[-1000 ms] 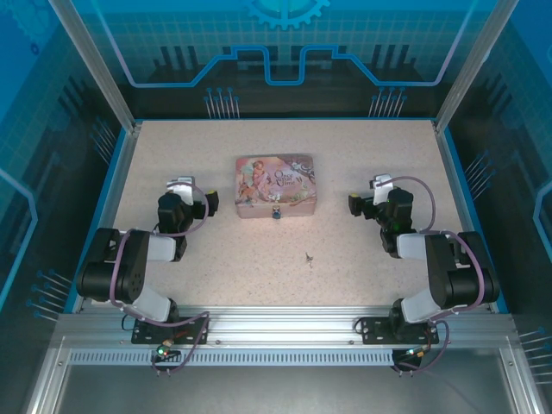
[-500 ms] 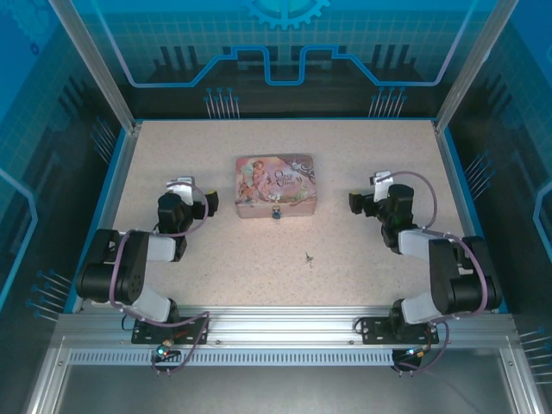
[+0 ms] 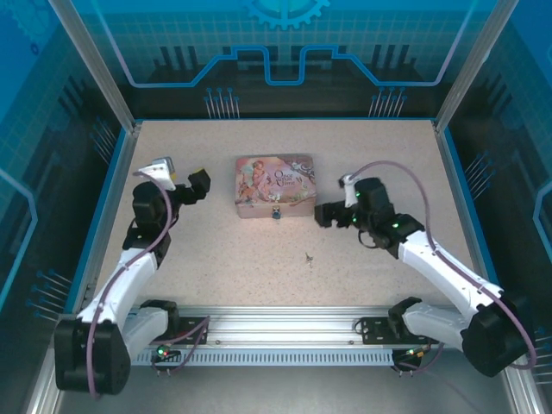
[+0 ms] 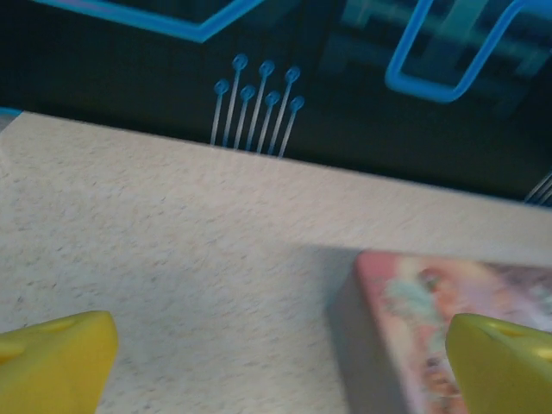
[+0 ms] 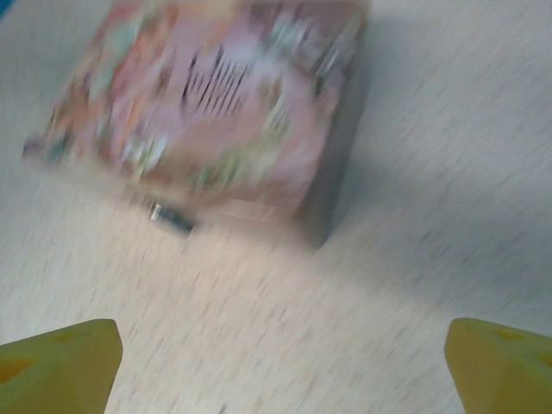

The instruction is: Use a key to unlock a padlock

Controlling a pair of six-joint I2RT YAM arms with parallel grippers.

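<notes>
The right gripper draws back from the tin (image 3: 276,185) next, tips its fingers downward and lowers them over the silvery key (image 3: 308,257), because it lies flat on the tabletop.
The tiny dark padlock (image 3: 276,213) hangs at the front edge of the pink tin (image 3: 276,185); in the blurred right wrist view the padlock (image 5: 172,217) lies just under the tin (image 5: 216,112). A small silvery key (image 3: 308,257) lies loose on the table, nearer than the tin and a little right of the padlock. My right gripper (image 3: 335,200) is open just right of the tin's front right corner, its yellow fingertips (image 5: 60,366) wide apart over bare table. To the left of the tin my left gripper (image 3: 181,176) is open and holds nothing, with the tin's corner (image 4: 448,319) near its right fingertip (image 4: 504,362).
The speckled beige table (image 3: 216,259) is bordered by a blue rim and aluminium posts (image 3: 95,69). A dark back wall (image 4: 345,103) with blue line patterns stands behind the table. Purple-grey cables loop along both arms.
Both arms have stretched out from their folded pose. The right gripper swung left toward the tin and padlock; the left gripper shifted left and back. Tin, padlock and key have not moved.
</notes>
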